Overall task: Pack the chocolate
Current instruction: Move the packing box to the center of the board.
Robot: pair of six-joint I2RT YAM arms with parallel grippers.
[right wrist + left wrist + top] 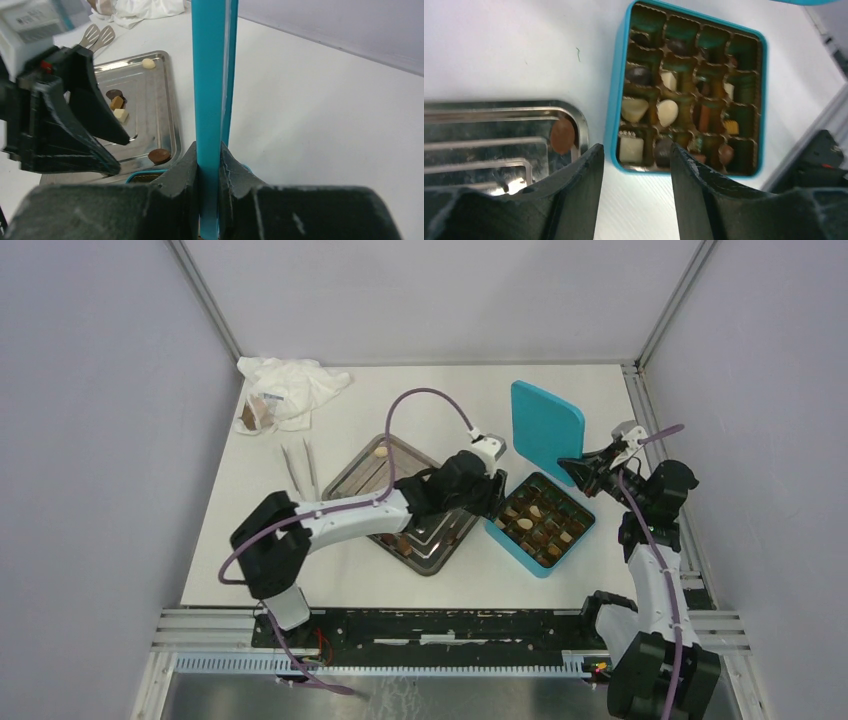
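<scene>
The right gripper tilts its lid down and left in the top view onto the teal box (540, 523) next and releases it, since the box stands open below.
Chocolate pieces fill several cells of the teal box (613, 100), among them a white cube (631, 149) and a cream piece (667, 112). More chocolate lies in the steel tray (165, 90): a brown disc (159, 156) at its rim, a cream piece (148, 63), a light brown cube (117, 102). My left gripper (635, 150) hangs open and empty over the gap between tray and box (540, 523), at the box's near edge. My right gripper (209, 150) is shut on the teal lid (212, 75), held upright behind the box (545, 425).
A white wrinkly bag (290, 390) lies at the table's far left corner. Metal tongs (300, 468) rest left of the steel tray (360, 468). The left arm (340, 515) stretches across the tray. Frame posts and walls close in the table.
</scene>
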